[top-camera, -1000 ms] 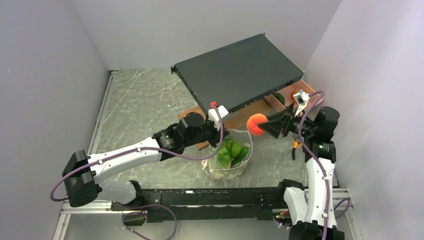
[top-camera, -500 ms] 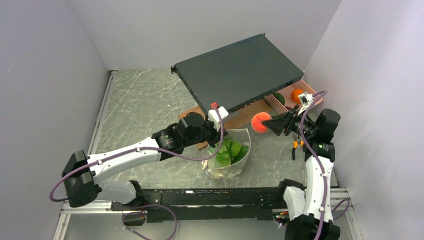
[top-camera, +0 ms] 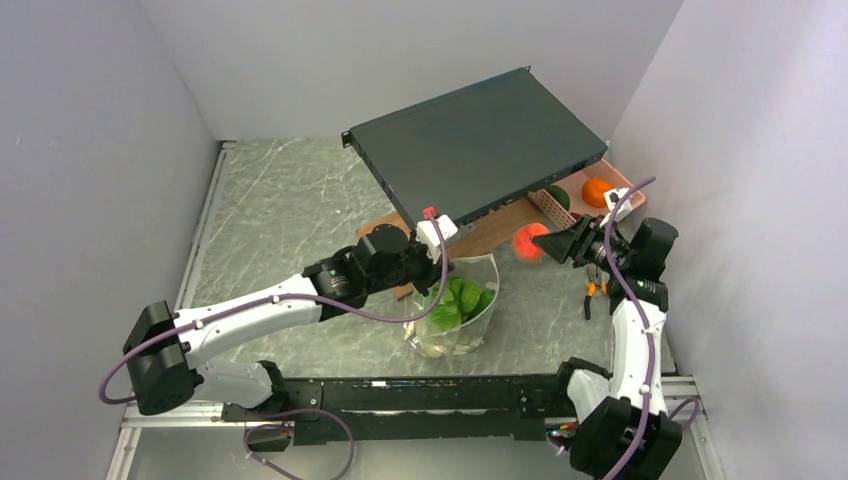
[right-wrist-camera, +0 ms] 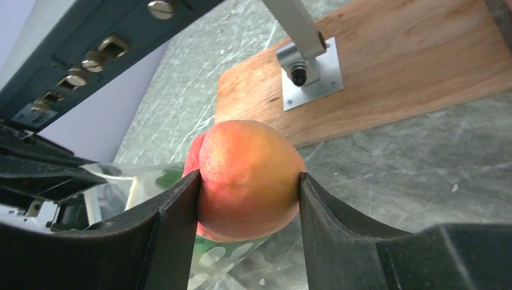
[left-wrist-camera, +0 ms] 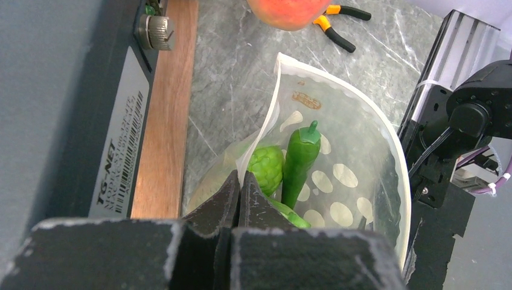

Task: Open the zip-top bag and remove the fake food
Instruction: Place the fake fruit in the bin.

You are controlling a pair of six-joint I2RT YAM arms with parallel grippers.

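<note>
My right gripper will move the peach [top-camera: 524,243] outward and to the right in the top view and let go of it over the pink basket, because an orange is already there.
The clear zip-top bag [top-camera: 455,340] stands open on the table, and my left gripper [top-camera: 441,268] is shut on its rim at the back left. In the left wrist view the jaws [left-wrist-camera: 240,179] pinch the bag's white edge [left-wrist-camera: 268,130]. Inside lie pieces of fake food: a green pepper [left-wrist-camera: 300,160] and a round leafy green piece [left-wrist-camera: 265,168]. My right gripper [top-camera: 534,245] holds a red-orange peach [top-camera: 524,243] in the air to the right of the bag. Its fingers [right-wrist-camera: 249,176] press both sides of the peach [right-wrist-camera: 249,163].
A dark rack unit [top-camera: 480,140] rests tilted on a wooden board [top-camera: 490,232] behind the bag. A pink basket [top-camera: 625,185] at the far right holds an orange [top-camera: 597,191] and a green piece [top-camera: 557,197]. Orange-handled pliers [top-camera: 592,290] lie by the right arm.
My right gripper has carried the peach to the right and slightly back, away from the bag. The left gripper and the bag have stayed in place.
</note>
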